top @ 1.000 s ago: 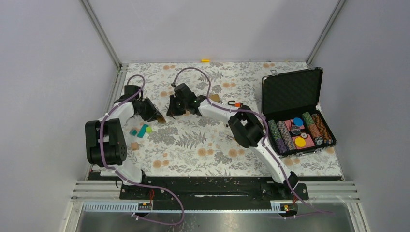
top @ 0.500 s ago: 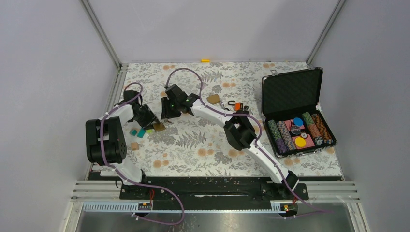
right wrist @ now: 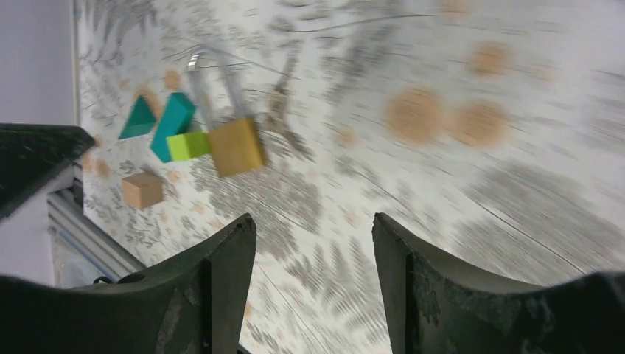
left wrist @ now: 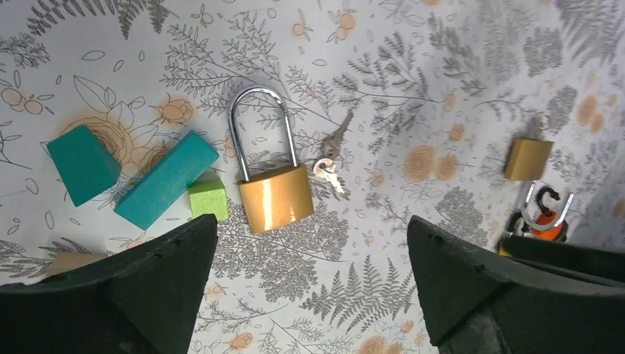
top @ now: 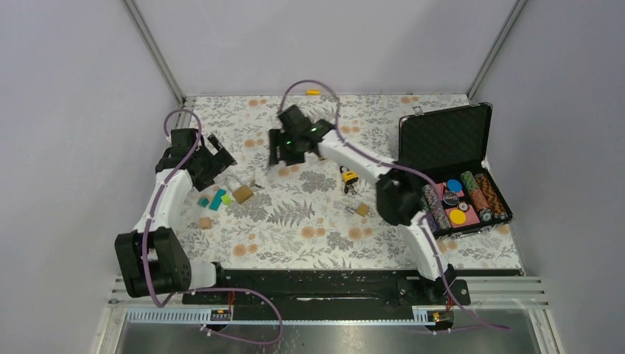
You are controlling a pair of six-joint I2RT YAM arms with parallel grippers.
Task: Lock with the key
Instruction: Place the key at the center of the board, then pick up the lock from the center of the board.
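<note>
The large brass padlock's open shackle lies below my right gripper, to its right in the top view, so I should move my right gripper across and down onto the shackle next.
A brass padlock (left wrist: pixel 276 198) with a long steel shackle lies flat on the floral table (top: pixel 309 228); both shackle legs reach its body. The padlock (top: pixel 242 193) lies between the arms, also seen as padlock (right wrist: pixel 234 146). A small key (left wrist: pixel 332 158) on a ring lies just right of the shackle, out of the lock; the key (right wrist: pixel 278 96) is blurred in the right wrist view. My left gripper (left wrist: pixel 309 228) hangs open above the lock, holding nothing. That left gripper (top: pixel 215 162) is up-left of it. My right gripper (right wrist: pixel 313 221) is open and empty; the right gripper (top: pixel 284 155) is up-right.
Teal blocks (left wrist: pixel 166 181), a green cube (left wrist: pixel 207 199) and a tan cube (top: pixel 205 222) lie left of the padlock. Another large brass padlock (left wrist: pixel 527 157), with an open shackle, an orange one and a yellow one (top: pixel 348 177) lie to the right. An open poker-chip case (top: pixel 442 136) stands at the far right.
Both grippers opened and pulled up and away from the brass padlock, which now lies free on the table.
</note>
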